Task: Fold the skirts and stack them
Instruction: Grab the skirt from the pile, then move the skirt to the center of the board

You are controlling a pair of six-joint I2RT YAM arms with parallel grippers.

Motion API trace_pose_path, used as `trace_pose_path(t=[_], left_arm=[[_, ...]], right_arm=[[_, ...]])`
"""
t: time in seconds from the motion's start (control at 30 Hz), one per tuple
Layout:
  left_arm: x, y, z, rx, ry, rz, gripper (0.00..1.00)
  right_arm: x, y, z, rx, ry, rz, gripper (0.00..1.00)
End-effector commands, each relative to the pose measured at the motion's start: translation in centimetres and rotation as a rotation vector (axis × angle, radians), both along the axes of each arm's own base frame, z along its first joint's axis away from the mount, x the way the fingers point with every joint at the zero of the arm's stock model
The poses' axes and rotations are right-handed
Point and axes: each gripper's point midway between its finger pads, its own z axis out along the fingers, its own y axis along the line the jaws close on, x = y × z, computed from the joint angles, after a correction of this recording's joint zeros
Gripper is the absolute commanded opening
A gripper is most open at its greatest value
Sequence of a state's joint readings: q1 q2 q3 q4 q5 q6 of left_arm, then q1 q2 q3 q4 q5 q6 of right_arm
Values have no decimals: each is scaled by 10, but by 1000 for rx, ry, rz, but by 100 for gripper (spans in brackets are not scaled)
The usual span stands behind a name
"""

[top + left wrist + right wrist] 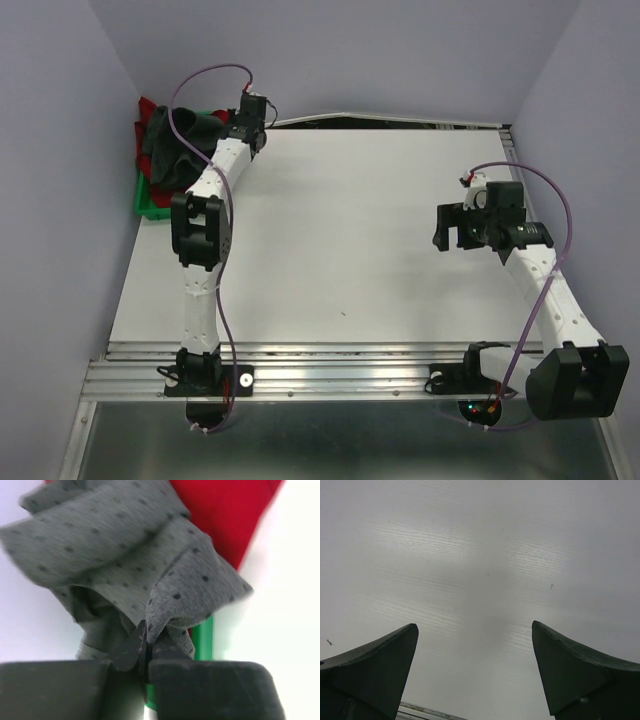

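My left gripper rises high from the green bin (150,202) next, then moves down onto the empty white table beside it.
The charcoal dotted skirt (176,146) lies bunched in the green bin (150,202) at the far left corner, on top of the red skirt (148,108). My left gripper (226,130) is at the bin, shut on a fold of the charcoal skirt (125,555); in the left wrist view the cloth is pinched between the fingertips of my left gripper (146,630), with the red skirt (225,515) behind and the bin's green wall (204,635) below. My right gripper (455,228) hangs open and empty over the white table, also seen in the right wrist view (475,630).
The white table (340,220) is bounded by lilac walls on the left, back and right. A metal rail (330,375) runs along the near edge by the arm bases. The right wrist view has mostly bare table surface (480,555), with a thin strip of the metal rail at the bottom edge.
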State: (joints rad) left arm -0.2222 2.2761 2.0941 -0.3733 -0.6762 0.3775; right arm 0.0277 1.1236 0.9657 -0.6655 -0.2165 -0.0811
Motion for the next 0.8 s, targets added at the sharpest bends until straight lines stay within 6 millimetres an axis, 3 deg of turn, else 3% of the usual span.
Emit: trace_pose_path(t=[0.0,0.03,0.1,0.13,0.23,0.27,0.33,0.4,0.43,0.5,0.53,0.63,0.7,0.77], left_arm=[[-8,18,128,-117,-276,14,0],[-16,16,162,-143,-344,-12,0],[-27,15,199,-167,-424,-37,0],[-41,15,237,-191,-507,-58,0],[-60,5,289,-248,-621,-143,0],[-74,-2,320,-279,-687,-208,0],[-101,-12,363,-334,-787,-301,0],[-118,-39,387,-397,-826,-472,0],[-139,-58,408,-426,-863,-604,0],[-161,-79,425,-464,-886,-733,0],[-181,-99,437,-490,-894,-836,0],[-208,-124,447,-537,-894,-953,0],[-224,-143,447,-586,-880,-1020,0],[-223,-155,428,-615,-824,-1034,0]], right_arm=[[8,1,18,10,-75,-7,100],[8,3,20,18,-80,-4,100],[8,4,22,22,-85,1,100],[9,1,24,25,-86,-7,100],[8,3,28,32,-96,-5,100],[8,3,29,33,-101,-1,100],[8,4,31,36,-104,2,100],[8,7,36,42,-111,27,100],[8,9,37,46,-109,40,100],[7,13,43,58,-122,71,100],[5,20,47,83,-128,102,100],[4,28,56,112,-151,141,100],[3,34,61,138,-157,169,100],[1,39,61,161,-152,194,100]])
